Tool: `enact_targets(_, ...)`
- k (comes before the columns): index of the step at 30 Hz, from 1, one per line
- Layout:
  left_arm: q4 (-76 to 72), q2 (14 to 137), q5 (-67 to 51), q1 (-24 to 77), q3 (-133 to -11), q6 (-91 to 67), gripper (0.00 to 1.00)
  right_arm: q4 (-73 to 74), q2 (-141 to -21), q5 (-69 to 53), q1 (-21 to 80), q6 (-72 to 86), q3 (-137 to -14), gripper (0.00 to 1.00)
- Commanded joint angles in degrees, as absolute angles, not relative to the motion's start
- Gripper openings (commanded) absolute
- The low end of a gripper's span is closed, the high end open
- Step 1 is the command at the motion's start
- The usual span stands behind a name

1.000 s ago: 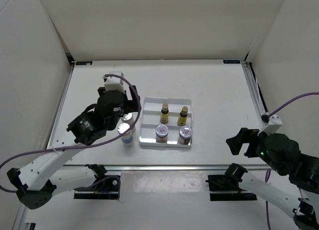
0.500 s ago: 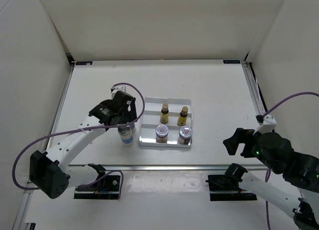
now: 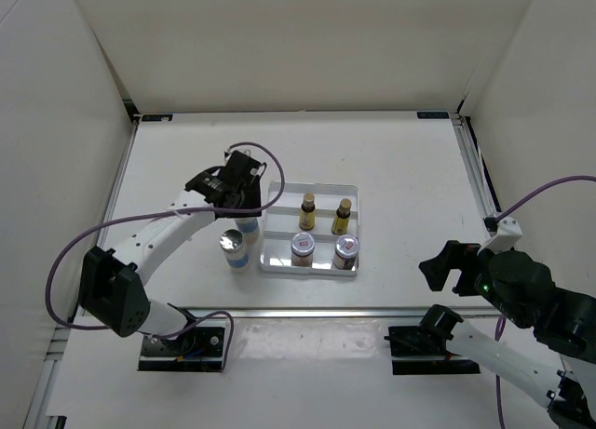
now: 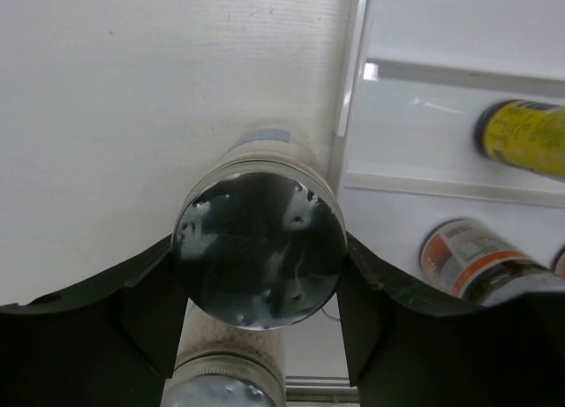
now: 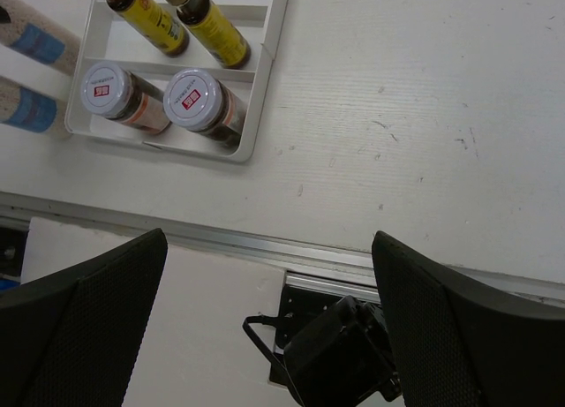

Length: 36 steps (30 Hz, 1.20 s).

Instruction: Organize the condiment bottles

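Observation:
My left gripper holds the silver cap and will next lift up and outward, then lower the bottle and release it in the tray's far row, since it's empty.
In the left wrist view my left gripper (image 4: 260, 257) is shut on the silver cap of a white-blue bottle (image 4: 261, 241), one black finger against each side. This bottle (image 3: 248, 228) hangs upright just above the table, left of the white tray (image 3: 312, 189), under the left gripper (image 3: 244, 204). The other white-blue bottle (image 3: 234, 248) stands just in front of it. Two yellow bottles (image 3: 306, 210) (image 3: 343, 217) and two red-marked jars (image 3: 303, 248) (image 3: 345, 252) stand in the tray. My right gripper (image 5: 269, 336) is open and empty, off to the right (image 3: 445, 266).
The tray's left wall (image 4: 351, 116) lies right beside the held bottle. A metal rail (image 5: 265, 244) runs along the table's near edge, with the arm base mounts (image 3: 424, 345) below it. White walls enclose the table on three sides.
My left gripper has come down and moved away from the base to the bottle next to the tray, and its jaws have closed on the cap. The right arm barely shifted.

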<state>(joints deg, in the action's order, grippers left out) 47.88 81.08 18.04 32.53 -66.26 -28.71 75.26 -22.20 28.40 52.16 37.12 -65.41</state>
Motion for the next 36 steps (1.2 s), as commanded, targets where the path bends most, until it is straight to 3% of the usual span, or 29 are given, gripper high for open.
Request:
enact_targets(1,45.79,77.61,19.42,31.64,-74.16,-27.25,0.17,74.18,-20.92,29.36,52.47,37.53,-65.21,1.00)
enact_targets(7,45.79,81.11,18.03,31.64,-89.98,-23.12,0.15,74.18,-20.92,29.36,52.47,37.53,-65.21,1.00)
enact_targets(11,45.26,90.06,13.89,31.64,-97.89,-21.36,0.15,74.18,-20.92,29.36,52.47,37.53,-65.21,1.00)
enact_targets(13,45.26,92.80,12.31,31.64,-99.14,-21.36,0.11,74.18,-20.40,29.36,52.47,37.53,-65.21,1.00)
enact_targets(28,44.12,104.06,13.97,36.21,-100.28,-22.50,0.11,74.18,-20.39,29.36,52.47,38.06,-65.21,1.00)
enact_targets(36,44.12,108.80,16.78,36.21,-100.28,-21.36,0.36,74.18,-20.39,29.36,52.47,38.06,-65.21,1.00)
